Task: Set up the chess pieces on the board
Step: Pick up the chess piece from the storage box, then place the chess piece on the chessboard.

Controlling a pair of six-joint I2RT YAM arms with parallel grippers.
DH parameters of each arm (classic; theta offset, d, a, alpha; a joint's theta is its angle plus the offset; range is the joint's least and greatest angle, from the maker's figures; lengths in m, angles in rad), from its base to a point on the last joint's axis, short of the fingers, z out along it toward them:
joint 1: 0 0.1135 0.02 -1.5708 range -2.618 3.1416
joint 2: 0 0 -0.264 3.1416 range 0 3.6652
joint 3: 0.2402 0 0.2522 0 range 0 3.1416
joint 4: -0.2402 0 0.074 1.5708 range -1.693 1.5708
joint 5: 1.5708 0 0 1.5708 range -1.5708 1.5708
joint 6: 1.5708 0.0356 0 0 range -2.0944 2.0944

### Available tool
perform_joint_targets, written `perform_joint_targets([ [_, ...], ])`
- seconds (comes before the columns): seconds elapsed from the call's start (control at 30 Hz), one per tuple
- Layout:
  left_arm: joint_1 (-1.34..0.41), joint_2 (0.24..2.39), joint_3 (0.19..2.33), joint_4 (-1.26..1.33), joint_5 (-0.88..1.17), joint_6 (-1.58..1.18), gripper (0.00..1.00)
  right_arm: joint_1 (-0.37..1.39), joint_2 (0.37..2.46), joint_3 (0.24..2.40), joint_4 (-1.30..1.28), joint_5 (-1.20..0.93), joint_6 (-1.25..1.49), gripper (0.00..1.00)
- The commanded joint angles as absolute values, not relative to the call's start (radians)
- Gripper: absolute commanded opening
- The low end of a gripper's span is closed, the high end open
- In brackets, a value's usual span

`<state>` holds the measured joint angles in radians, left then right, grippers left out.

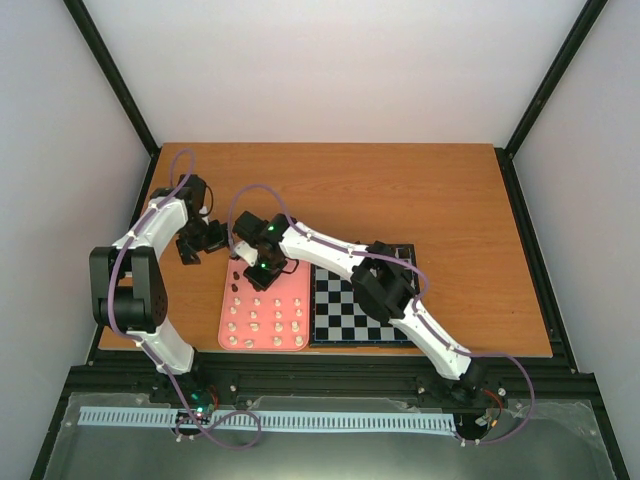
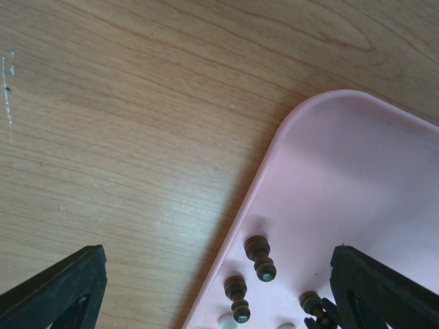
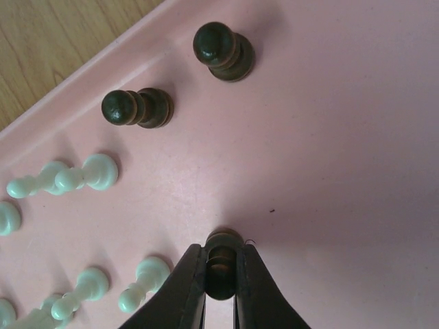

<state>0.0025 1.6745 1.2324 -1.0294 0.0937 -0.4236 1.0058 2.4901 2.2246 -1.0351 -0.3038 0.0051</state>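
Note:
The right gripper rises next and carries the dark chess piece over the chessboard's far rows, since they lie to its right in the top view. Then it lowers the piece to release it.
My right gripper (image 1: pixel 262 270) is over the far end of the pink tray (image 1: pixel 222 335), shut on a dark chess piece (image 3: pixel 221 264) that stands on the tray floor (image 3: pixel 329 137). Two more dark pieces (image 3: pixel 221 49) (image 3: pixel 137 108) stand nearby, and several cream pieces (image 3: pixel 75 175) lie or stand to the left. My left gripper (image 1: pixel 200 240) is open and empty, hovering over the wood just beyond the tray's far left corner; its view shows dark pieces (image 2: pixel 259 257) (image 2: pixel 236 298) inside the tray (image 2: pixel 357 171). The chessboard (image 1: pixel 340 300) lies right of the tray, partly hidden by my right arm.
The wooden table (image 1: pixel 400 190) stretches beyond the tray and board. Several cream pieces (image 1: pixel 255 315) stand in rows in the near half of the tray. Black frame posts rise at the far corners. The visible board squares are bare except for dark pieces at the far right corner.

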Motion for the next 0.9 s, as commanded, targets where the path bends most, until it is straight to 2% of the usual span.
perform_joint_targets([
  [0.0,0.000,1.688,1.257,-1.046,0.080,-0.437,1.00,1.006,2.496,2.241,-1.038,-0.284,0.000,0.03],
  [0.27,0.000,1.693,1.268,-1.051,0.077,-0.435,1.00,0.976,2.326,2.139,-1.026,-0.147,0.030,0.03],
  [0.6,0.000,1.695,1.262,-1.051,0.068,-0.429,1.00,0.838,1.985,1.670,-0.946,-0.064,0.097,0.03],
  [0.87,0.000,1.705,1.271,-1.051,0.079,-0.430,1.00,0.711,1.878,1.478,-0.882,-0.058,0.101,0.03],
])
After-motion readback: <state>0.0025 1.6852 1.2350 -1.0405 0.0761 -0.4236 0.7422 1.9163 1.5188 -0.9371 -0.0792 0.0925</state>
